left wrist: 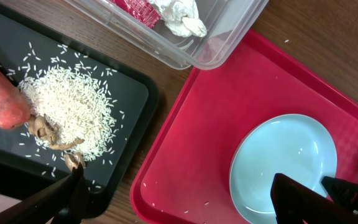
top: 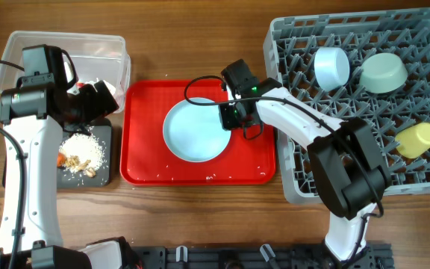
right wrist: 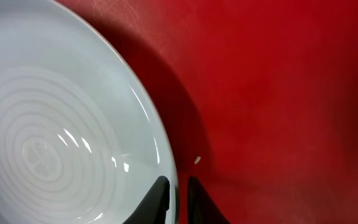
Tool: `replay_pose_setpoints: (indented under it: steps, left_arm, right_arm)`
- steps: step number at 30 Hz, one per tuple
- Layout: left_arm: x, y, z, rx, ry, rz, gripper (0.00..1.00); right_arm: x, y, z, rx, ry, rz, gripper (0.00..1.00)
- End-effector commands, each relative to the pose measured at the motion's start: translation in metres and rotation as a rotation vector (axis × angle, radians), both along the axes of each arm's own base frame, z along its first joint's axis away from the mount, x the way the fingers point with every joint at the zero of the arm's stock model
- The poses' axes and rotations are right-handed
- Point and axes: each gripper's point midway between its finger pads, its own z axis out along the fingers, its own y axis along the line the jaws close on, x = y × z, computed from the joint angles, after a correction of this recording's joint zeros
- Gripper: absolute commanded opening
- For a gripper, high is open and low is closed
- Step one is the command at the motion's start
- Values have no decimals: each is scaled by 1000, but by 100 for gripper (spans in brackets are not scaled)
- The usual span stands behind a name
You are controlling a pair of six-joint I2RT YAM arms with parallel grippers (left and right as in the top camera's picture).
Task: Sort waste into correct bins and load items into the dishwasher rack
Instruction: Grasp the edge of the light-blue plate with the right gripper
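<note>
The slots of the rack (top: 304,179) beside the light blue bowl are empty, so my right gripper should go up, turn the plate upright, lower it into those slots and let it go.
The light blue plate (top: 192,133) lies on the red tray (top: 146,173). My right gripper (top: 234,119) is open around the plate's right rim, one finger inside and one outside (right wrist: 178,193). My left gripper (left wrist: 178,186) is open and empty above the gap between the black tray (left wrist: 135,93) and the red tray. The black tray holds the carrot (left wrist: 2,93) and rice (left wrist: 73,112). The clear tub (left wrist: 229,43) holds the red wrapper (left wrist: 135,7) and white tissue (left wrist: 179,15). The rack (top: 304,179) holds the light blue bowl (top: 331,66), mint bowl (top: 384,72) and yellow cup (top: 416,140). The spoon is out of view.
A few loose rice grains lie on the red tray. Brown scraps (left wrist: 48,130) sit beside the rice on the black tray. The rack stands against the red tray's right edge, and the tub touches its far left corner.
</note>
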Motion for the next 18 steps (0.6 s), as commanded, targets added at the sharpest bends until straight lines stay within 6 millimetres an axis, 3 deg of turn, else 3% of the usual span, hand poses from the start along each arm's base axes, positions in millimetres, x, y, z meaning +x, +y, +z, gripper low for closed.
replay_pose_setpoints:
  steps: [1, 12, 15, 18]
  left_arm:
    - [1, 1, -2, 9, 4, 0, 96]
    - [0, 1, -2, 9, 5, 0, 96]
    - [0, 1, -2, 8, 8, 0, 96]
    - [0, 1, -2, 9, 8, 0, 96]
  right_arm:
    - [-10, -1, -14, -4, 56, -5, 14]
    - [-26, -10, -18, -43, 121, -5, 14]
    - [-27, -28, -21, -129, 125, -70, 13]
    - [-28, -25, -21, -113, 132, -60, 13]
